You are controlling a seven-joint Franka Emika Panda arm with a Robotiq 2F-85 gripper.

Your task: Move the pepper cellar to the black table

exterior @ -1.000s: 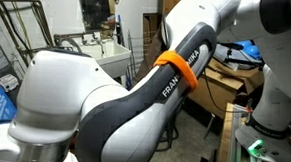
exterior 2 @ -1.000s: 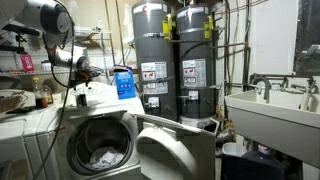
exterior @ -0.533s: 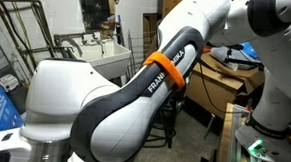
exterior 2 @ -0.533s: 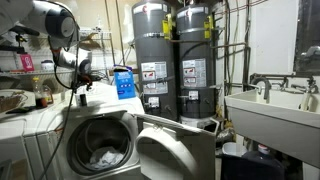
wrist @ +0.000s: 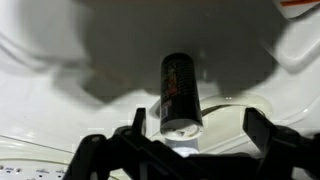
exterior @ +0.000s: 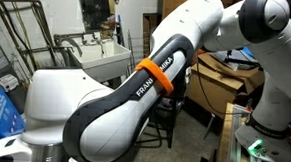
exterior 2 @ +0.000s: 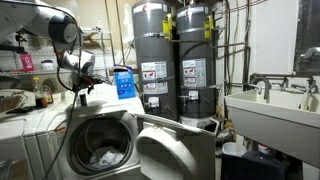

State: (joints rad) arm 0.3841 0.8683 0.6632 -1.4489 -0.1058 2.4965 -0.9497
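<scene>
The pepper cellar (wrist: pixel 180 85) stands off-center between my fingers, so next my gripper shifts toward the left in the wrist view and closes around its pale cap (wrist: pixel 181 128).
In the wrist view the pepper cellar (wrist: pixel 180 85), a dark cylinder with a pale cap, stands on a white surface. My gripper (wrist: pixel 198 122) is open around it, with one dark finger (wrist: pixel 136 128) on its left and the other (wrist: pixel 262 128) farther off on its right. Neither finger touches it. In an exterior view the gripper (exterior 2: pixel 82 88) hangs just over the white washer top (exterior 2: pixel 40 118); the cellar shows there as a small dark cylinder just below it. The black table (exterior: pixel 171 124) shows only as dark thin legs behind my arm.
A blue box (exterior 2: pixel 124 82) and bottles (exterior 2: pixel 42 92) stand on the washer top. The washer door (exterior 2: pixel 170 150) hangs open. Two water heaters (exterior 2: pixel 175 60) stand behind. A white sink (exterior 2: pixel 268 108) is at the right and shows too in an exterior view (exterior: pixel 102 55).
My arm has swung down and forward; its orange band has moved lower and to the left. The gripper has come lower over the washer top.
</scene>
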